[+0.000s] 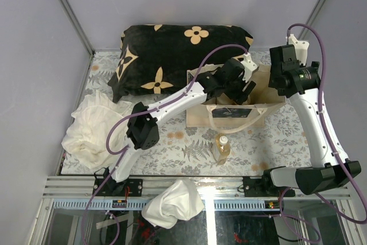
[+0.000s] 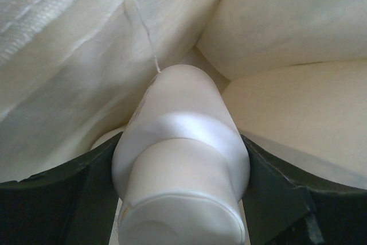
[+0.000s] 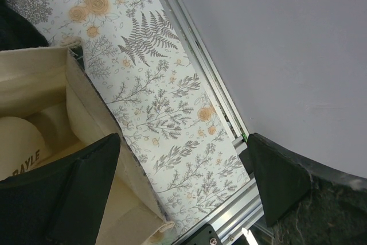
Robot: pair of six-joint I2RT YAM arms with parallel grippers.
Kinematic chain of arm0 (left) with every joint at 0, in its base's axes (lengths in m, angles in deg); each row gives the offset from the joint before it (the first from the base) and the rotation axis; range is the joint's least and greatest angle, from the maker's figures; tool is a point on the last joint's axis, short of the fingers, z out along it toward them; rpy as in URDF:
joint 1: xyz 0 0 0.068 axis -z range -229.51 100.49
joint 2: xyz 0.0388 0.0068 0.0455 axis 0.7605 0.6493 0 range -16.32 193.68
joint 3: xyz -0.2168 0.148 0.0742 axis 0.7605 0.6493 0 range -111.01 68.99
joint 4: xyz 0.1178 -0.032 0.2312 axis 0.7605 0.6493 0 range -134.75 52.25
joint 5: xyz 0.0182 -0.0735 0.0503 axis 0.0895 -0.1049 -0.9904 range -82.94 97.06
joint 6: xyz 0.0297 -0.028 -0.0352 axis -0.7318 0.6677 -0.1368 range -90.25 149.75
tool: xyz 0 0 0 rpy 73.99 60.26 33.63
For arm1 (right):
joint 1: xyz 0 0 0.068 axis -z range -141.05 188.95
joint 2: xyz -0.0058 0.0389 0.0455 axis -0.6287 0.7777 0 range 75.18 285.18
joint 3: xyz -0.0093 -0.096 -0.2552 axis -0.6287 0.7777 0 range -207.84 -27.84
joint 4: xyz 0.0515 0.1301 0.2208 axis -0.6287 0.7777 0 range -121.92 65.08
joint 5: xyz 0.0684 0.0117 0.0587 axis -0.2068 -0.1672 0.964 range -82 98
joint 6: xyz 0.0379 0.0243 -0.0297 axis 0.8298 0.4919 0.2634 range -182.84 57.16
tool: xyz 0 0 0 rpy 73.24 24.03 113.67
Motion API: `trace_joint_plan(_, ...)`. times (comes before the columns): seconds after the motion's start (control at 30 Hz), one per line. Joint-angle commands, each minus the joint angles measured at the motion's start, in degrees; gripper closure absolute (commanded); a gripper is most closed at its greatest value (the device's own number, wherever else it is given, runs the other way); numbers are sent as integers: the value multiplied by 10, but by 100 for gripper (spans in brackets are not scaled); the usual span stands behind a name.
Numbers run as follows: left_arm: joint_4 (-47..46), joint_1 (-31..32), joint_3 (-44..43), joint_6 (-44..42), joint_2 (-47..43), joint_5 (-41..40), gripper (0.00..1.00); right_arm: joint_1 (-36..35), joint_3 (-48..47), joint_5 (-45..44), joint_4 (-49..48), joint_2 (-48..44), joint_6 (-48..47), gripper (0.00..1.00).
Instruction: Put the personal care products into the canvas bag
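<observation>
My left gripper should next go down deeper toward the bottom of the bag and then open to let go of the cream round bottle (image 2: 180, 142), since the bag's cloth sides are already around it.
The beige canvas bag (image 1: 200, 116) stands open at mid-table, its dark patch facing the near side. My left gripper (image 1: 232, 87) reaches down into it. In the left wrist view it (image 2: 180, 193) is shut on a cream round bottle (image 2: 180, 142), cap toward the camera, with the bag's cloth (image 2: 69, 55) all around. My right gripper (image 1: 278, 81) hovers at the bag's right edge, open and empty (image 3: 183, 182), astride the bag wall (image 3: 86, 107). A second cream bottle (image 3: 20, 147) lies inside. The amber bottle (image 1: 221, 147) stands in front of the bag. The white squarish bottle is hidden.
A black cushion with tan flowers (image 1: 178, 50) lies behind the bag. One white cloth (image 1: 92, 124) is bunched at the left, another (image 1: 172, 202) at the near edge. The metal table rail (image 3: 229, 124) runs close to the right of the bag.
</observation>
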Motion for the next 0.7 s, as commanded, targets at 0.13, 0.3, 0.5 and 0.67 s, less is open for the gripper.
trace_joint_plan(0.13, -13, 0, -22, -51, 2, -113, 77, 5, -35, -16, -9, -13, 4, 1)
trace_joint_plan(0.3, -3, 4, -15, -63, 4, -135, 39, 5, -20, -12, -9, -17, 8, 1)
trace_joint_plan(0.5, -3, 5, -9, -67, -2, -139, 16, 5, -11, -7, -12, -19, 9, 1)
trace_joint_plan(0.67, 16, 7, -24, -78, -3, -128, 2, 5, -6, -1, -15, -18, 9, 1)
